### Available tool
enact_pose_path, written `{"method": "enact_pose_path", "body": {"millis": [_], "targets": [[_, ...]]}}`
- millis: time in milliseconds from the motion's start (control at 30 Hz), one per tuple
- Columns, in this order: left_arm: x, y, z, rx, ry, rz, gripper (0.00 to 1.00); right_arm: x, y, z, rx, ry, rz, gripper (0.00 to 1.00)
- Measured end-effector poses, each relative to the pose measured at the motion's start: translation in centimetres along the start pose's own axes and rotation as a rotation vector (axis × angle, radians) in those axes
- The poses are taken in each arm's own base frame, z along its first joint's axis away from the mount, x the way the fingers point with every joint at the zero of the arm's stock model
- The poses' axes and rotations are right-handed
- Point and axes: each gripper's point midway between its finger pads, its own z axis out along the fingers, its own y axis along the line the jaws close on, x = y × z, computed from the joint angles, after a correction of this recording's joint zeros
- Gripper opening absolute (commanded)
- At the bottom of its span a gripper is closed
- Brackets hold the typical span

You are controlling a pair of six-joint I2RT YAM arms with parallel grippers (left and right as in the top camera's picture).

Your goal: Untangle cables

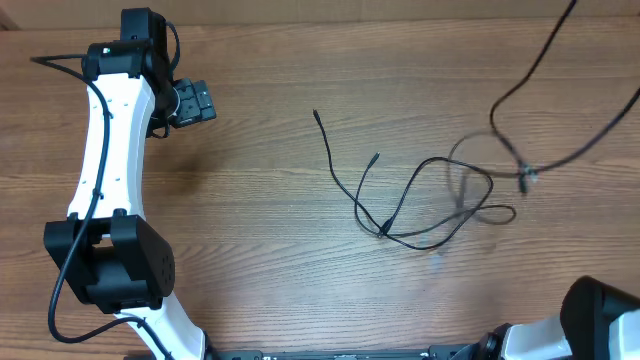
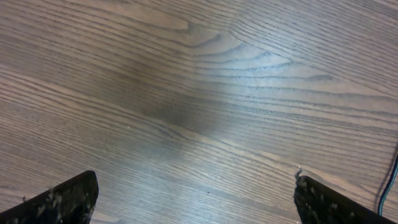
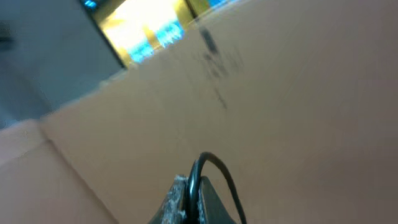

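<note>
My right gripper draws the cable toward the right in the overhead view next, then down, and releases it, since bare wood clear of the loops lies below.
Several thin black cables [image 1: 400, 205] lie in loose crossing loops on the wooden table [image 1: 260, 200], right of centre, with one plug end pointing up-left and another up-right. One cable [image 1: 520, 85] rises from a small knot [image 1: 524, 178] and runs off the top right, blurred. My right gripper [image 3: 198, 182] is shut on a black cable [image 3: 214, 163], which arches out from between its jaws; this gripper is outside the overhead view. My left gripper [image 1: 205, 100] hovers at the far left, well away from the cables. It stands wide open [image 2: 196, 182] over bare wood.
The left arm [image 1: 110, 150] stretches along the table's left side. The right arm's base [image 1: 600, 320] sits at the bottom right corner. A tan flat surface [image 3: 280, 93] fills the right wrist view. A thin wire [image 2: 388, 186] shows at the left wrist view's right edge.
</note>
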Motion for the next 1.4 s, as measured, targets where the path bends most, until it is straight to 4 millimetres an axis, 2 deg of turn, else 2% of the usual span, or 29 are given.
{"method": "enact_pose_path", "body": {"millis": [33, 67, 133, 167, 200, 300, 400, 433, 500, 533, 567, 600, 667, 700, 800, 867, 1000, 1067, 1267, 1400], "targets": [[0.0, 0.0, 0.0, 0.000, 0.000, 0.000, 1.00, 0.4, -1.2, 0.7, 0.023, 0.017, 0.013, 0.04], [0.0, 0.0, 0.0, 0.000, 0.000, 0.000, 1.00, -0.1, -1.8, 1.5, 0.019, 0.002, 0.010, 0.04], [0.0, 0.0, 0.0, 0.000, 0.000, 0.000, 1.00, -1.3, -1.9, 2.1, -0.002, -0.040, 0.004, 0.04], [0.0, 0.0, 0.0, 0.000, 0.001, 0.000, 1.00, -2.6, -1.3, 2.3, -0.031, -0.092, -0.012, 0.04], [0.0, 0.0, 0.0, 0.000, 0.001, 0.000, 1.00, -4.6, 0.2, 2.0, -0.086, -0.166, -0.022, 0.04], [0.0, 0.0, 0.0, 0.000, 0.000, 0.000, 1.00, -6.7, 2.9, 0.7, -0.168, -0.253, -0.018, 0.04], [0.0, 0.0, 0.0, 0.000, 0.000, 0.000, 1.00, -6.1, 3.7, 0.0, -0.164, -0.229, 0.027, 0.04], [0.0, 0.0, 0.0, 0.000, -0.001, 0.000, 1.00, -4.2, 2.4, 0.4, -0.097, -0.163, 0.099, 0.04], [0.0, 0.0, 0.0, 0.000, 0.000, 0.000, 1.00, -2.6, 0.5, 1.3, -0.035, -0.109, 0.150, 0.04], [0.0, 0.0, 0.0, 0.000, -0.001, 0.000, 1.00, -1.2, -1.2, 1.9, 0.020, -0.060, 0.189, 0.04], [0.1, 0.0, 0.0, -0.001, 0.002, 0.000, 1.00, -0.6, -2.5, 2.5, 0.052, -0.039, 0.203, 0.04], [0.0, 0.0, 0.0, 0.000, 0.000, 0.000, 1.00, 0.4, -5.0, 3.6, 0.115, -0.013, 0.221, 0.04], [0.0, 0.0, 0.0, 0.000, 0.001, 0.000, 1.00, 1.0, -7.5, 4.5, 0.182, -0.001, 0.233, 0.04], [0.0, 0.0, 0.0, 0.000, -0.001, 0.000, 1.00, 1.4, -9.5, 4.9, 0.244, -0.002, 0.231, 0.04], [0.0, 0.0, 0.0, 0.000, 0.000, 0.000, 1.00, 1.3, -12.3, 4.6, 0.369, -0.029, 0.202, 0.04], [0.0, 0.0, 0.0, 0.000, 0.000, 0.000, 1.00, 1.1, -13.8, 3.7, 0.470, -0.056, 0.174, 0.04], [0.0, 0.0, 0.0, 0.000, 0.000, 0.000, 1.00, 1.5, -17.2, 0.5, 0.729, -0.084, 0.137, 0.04], [0.0, 0.0, 0.0, 0.000, 0.000, 0.000, 1.00, 2.1, -19.6, -2.1, 0.922, -0.089, 0.123, 0.04], [0.0, 0.0, 0.0, 0.000, -0.001, 0.000, 1.00, 4.8, -23.0, -9.2, 1.327, -0.003, 0.081, 0.04], [0.0, 0.0, 0.0, 0.000, 0.000, 0.000, 1.00, 4.5, -24.9, -14.0, 1.511, -0.009, 0.089, 0.04]]}}
